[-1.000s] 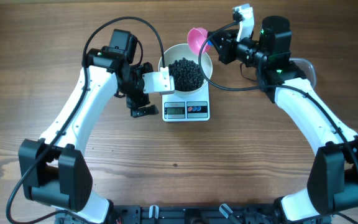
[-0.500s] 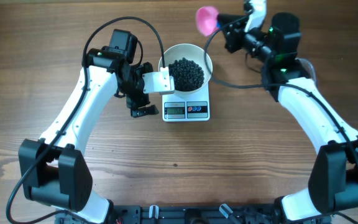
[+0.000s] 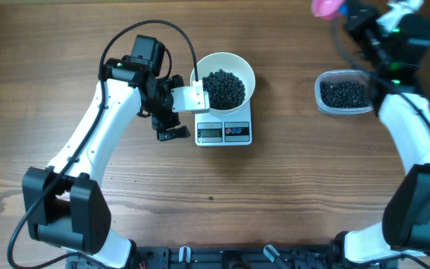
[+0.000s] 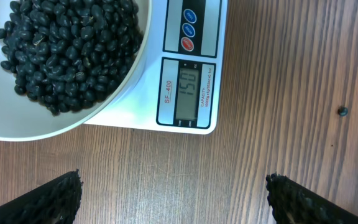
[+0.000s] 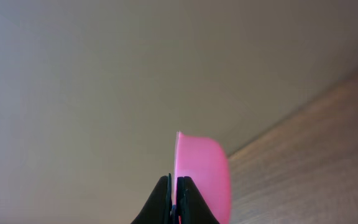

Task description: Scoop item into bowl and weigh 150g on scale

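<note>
My right gripper should move back and down to the beans in the clear tub (image 3: 343, 94) to let go of the pink scoop (image 3: 324, 6), because the scale shows the asked weight.
The white bowl (image 3: 239, 66) holds a heap of black beans (image 3: 223, 88) and stands on the white scale (image 3: 224, 131). In the left wrist view the scale's display (image 4: 190, 87) reads 150, beside the bowl (image 4: 73, 121) and its beans (image 4: 67, 50). My left gripper (image 3: 169, 128) hangs open just left of the scale, over bare wood, with nothing between its fingertips (image 4: 173, 202). My right gripper (image 3: 341, 10) is raised at the far top right. It is shut on the pink scoop (image 3: 324, 6), which stands on edge in the right wrist view (image 5: 207, 168) just beyond the gripper (image 5: 174, 196).
A clear plastic tub (image 3: 343, 93) of black beans sits right of the scale, below the right arm. One stray bean (image 4: 343, 112) lies on the wood in front of the scale. The far table edge shows behind the scoop.
The right arm has swung up and to the right with the pink scoop, away from the bowl's rim to the top right corner, uncovering the tub. The left arm has not moved.
</note>
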You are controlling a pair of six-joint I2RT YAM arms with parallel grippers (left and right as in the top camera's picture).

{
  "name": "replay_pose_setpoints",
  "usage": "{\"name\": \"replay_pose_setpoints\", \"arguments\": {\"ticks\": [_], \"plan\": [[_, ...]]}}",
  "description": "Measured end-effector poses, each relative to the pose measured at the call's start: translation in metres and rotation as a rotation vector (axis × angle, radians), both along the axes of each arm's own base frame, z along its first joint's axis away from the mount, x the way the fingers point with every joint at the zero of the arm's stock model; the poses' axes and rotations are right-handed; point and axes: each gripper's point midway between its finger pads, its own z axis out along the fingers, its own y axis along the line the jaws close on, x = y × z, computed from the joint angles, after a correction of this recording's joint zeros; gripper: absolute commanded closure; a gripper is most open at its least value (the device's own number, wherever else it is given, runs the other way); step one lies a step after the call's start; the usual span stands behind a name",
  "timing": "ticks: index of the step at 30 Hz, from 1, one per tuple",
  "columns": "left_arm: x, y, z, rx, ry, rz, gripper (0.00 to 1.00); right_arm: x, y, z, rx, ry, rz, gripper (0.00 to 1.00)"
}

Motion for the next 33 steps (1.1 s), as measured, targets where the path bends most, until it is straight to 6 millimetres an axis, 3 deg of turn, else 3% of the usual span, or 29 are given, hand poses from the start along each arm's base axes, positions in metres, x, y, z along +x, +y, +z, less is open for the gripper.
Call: {"name": "replay_pose_setpoints", "arguments": {"ticks": [3, 5, 9, 12, 21, 26, 33], "plan": [[0.000, 0.000, 0.000, 0.000, 0.000, 0.000, 0.00, -0.013, -0.037, -0.020, 0.194, 0.121, -0.053, 0.96], [0.000, 0.000, 0.000, 0.000, 0.000, 0.000, 0.00, -0.029, -0.056, -0.049, 0.326, 0.265, -0.096, 0.96], [0.000, 0.000, 0.000, 0.000, 0.000, 0.000, 0.00, -0.061, -0.058, -0.095, 0.469, 0.511, -0.145, 0.96], [0.000, 0.000, 0.000, 0.000, 0.000, 0.000, 0.00, -0.078, -0.050, -0.115, 0.528, 0.630, -0.158, 0.96], [0.000, 0.000, 0.000, 0.000, 0.000, 0.000, 0.00, -0.097, -0.041, -0.132, 0.519, 0.735, -0.145, 0.96], [0.000, 0.000, 0.000, 0.000, 0.000, 0.000, 0.00, -0.107, -0.055, -0.146, 0.427, 0.779, -0.218, 0.96], [0.000, 0.000, 0.000, 0.000, 0.000, 0.000, 0.00, -0.103, -0.066, -0.146, 0.365, 0.755, -0.254, 0.96]]}}
